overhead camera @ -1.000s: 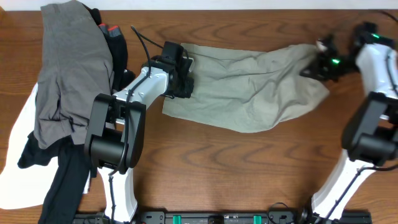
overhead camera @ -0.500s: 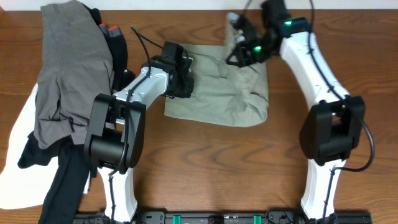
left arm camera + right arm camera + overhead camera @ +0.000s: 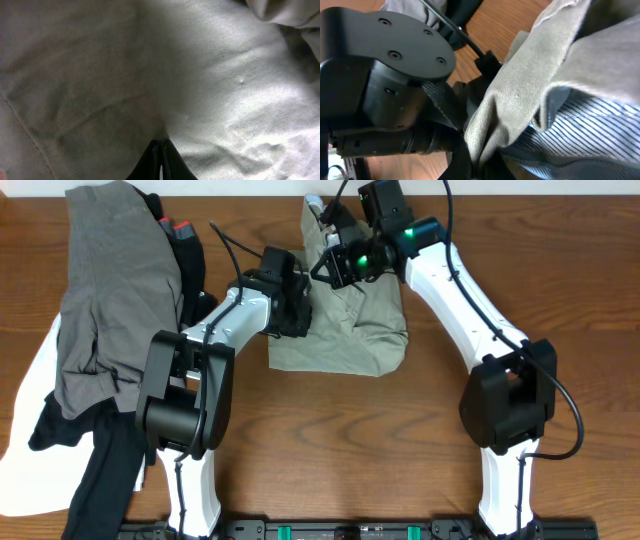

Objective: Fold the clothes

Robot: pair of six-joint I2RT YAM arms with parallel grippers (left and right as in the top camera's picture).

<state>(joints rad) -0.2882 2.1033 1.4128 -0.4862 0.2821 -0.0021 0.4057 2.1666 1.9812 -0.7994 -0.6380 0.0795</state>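
I will raise my right gripper away because my left gripper crowds the fold, then lower it over the shorts' edge by the heap to let go of the fold.
The clothes in work are khaki shorts (image 3: 345, 340), lying doubled over at the table's middle back. My left gripper (image 3: 297, 315) sits at their left edge. In the left wrist view it (image 3: 161, 150) is shut, its empty tips pressing down on the khaki cloth (image 3: 225, 90) that fills the frame. My right gripper (image 3: 332, 268) hangs above the shorts' back left part, shut on a lifted fold of the shorts (image 3: 520, 100). Its jaws (image 3: 485, 162) clamp the bunched twill, and striped pocket lining (image 3: 590, 135) shows beside it.
A heap of other garments lies at the far left: grey (image 3: 100, 300) on top, black (image 3: 100, 470) and white (image 3: 30, 410) beneath. A black object with a red mark (image 3: 180, 228) pokes out behind it. The left arm's wrist (image 3: 385, 75) is close beside my right gripper.
My right gripper has swung from the far right edge leftward, carrying the shorts' right end over the rest, so the cloth is now about half as wide. The left gripper stayed put.
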